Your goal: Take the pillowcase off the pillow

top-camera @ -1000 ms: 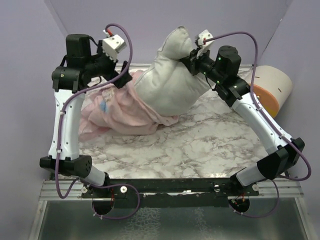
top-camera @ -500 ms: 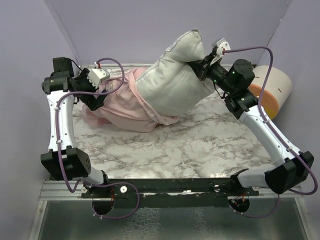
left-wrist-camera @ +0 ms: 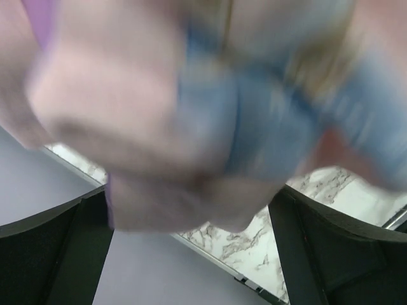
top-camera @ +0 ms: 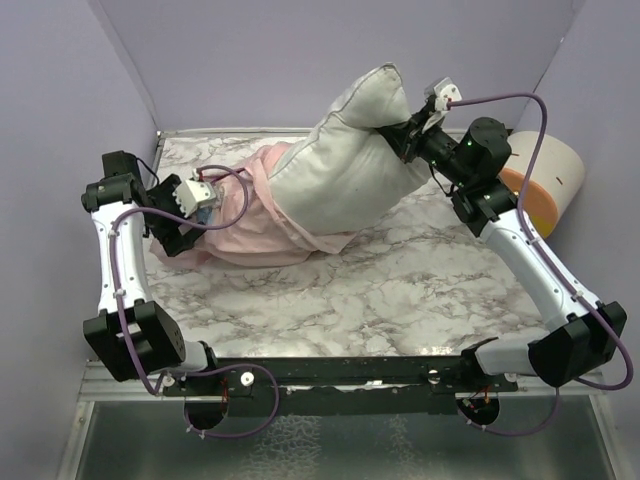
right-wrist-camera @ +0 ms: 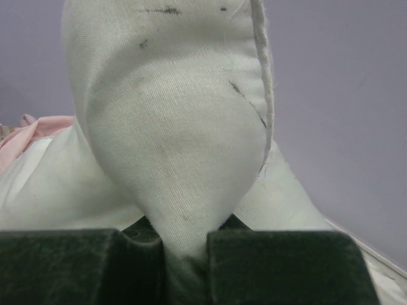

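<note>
My left gripper should go down with open fingers over the near corner of the pillowcase's loose end (top-camera: 182, 258) (left-wrist-camera: 181, 206) and close, because my right gripper holds the opposite corner of the pillow.
The plump white pillow (top-camera: 340, 170) leans up from the marble table, its top right corner pinched in my shut right gripper (top-camera: 405, 130). In the right wrist view that corner (right-wrist-camera: 178, 146) bulges out of the gripper (right-wrist-camera: 186, 254). The pink pillowcase (top-camera: 250, 215) is bunched around the pillow's lower left end, its blue print showing near the left arm. My left gripper (top-camera: 172, 238) sits low at the pillowcase's left edge. In the left wrist view its fingers (left-wrist-camera: 44, 254) stand wide apart with blurred pink and blue pillowcase fabric (left-wrist-camera: 210, 114) just above them; the gripper (left-wrist-camera: 191, 254) is open.
A cream-and-orange cylinder (top-camera: 545, 180) stands at the table's right edge behind the right arm. Purple walls close in the back and both sides. Bare marble table (top-camera: 400, 290) lies between the pillow and the arm bases.
My left arm has swung from the back down and leftward to the pillowcase's left edge. The right gripper carried the pillow corner a little up and right, then held still.
</note>
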